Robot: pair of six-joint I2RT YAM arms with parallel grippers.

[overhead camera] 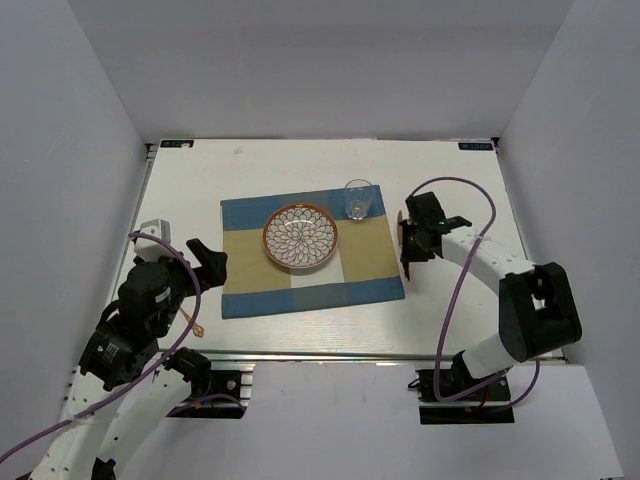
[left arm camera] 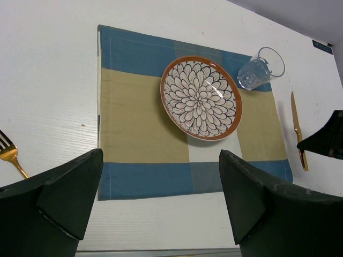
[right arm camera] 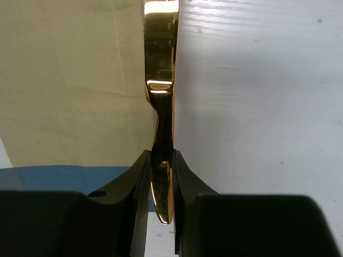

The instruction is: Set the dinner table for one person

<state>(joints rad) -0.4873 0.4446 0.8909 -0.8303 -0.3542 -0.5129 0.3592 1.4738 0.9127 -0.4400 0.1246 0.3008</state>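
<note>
The gold knife (right arm camera: 161, 101) is past the placemat's edge, so my right gripper next moves toward the plate and releases it on the placemat's tan cloth inside that edge (right arm camera: 102, 112).
The white dinner table (overhead camera: 300, 165) carries a blue, tan and white striped placemat (overhead camera: 240, 275). On the placemat are a patterned plate with an orange rim (overhead camera: 300, 237) and a clear glass (overhead camera: 357, 199). My right gripper (overhead camera: 408, 248) is shut on a gold knife (right arm camera: 161, 101) at the placemat's right edge. The knife lies along that edge in the left wrist view (left arm camera: 296, 128). My left gripper (overhead camera: 207, 265) is open and empty, just left of the placemat. A gold fork (overhead camera: 194, 319) lies on the table by the left arm; it also shows in the left wrist view (left arm camera: 10, 154).
A metal rail (overhead camera: 320, 355) runs along the table's near edge. Grey walls enclose the table on the left, right and back. The right arm's purple cable (overhead camera: 455, 290) loops above the table's right side.
</note>
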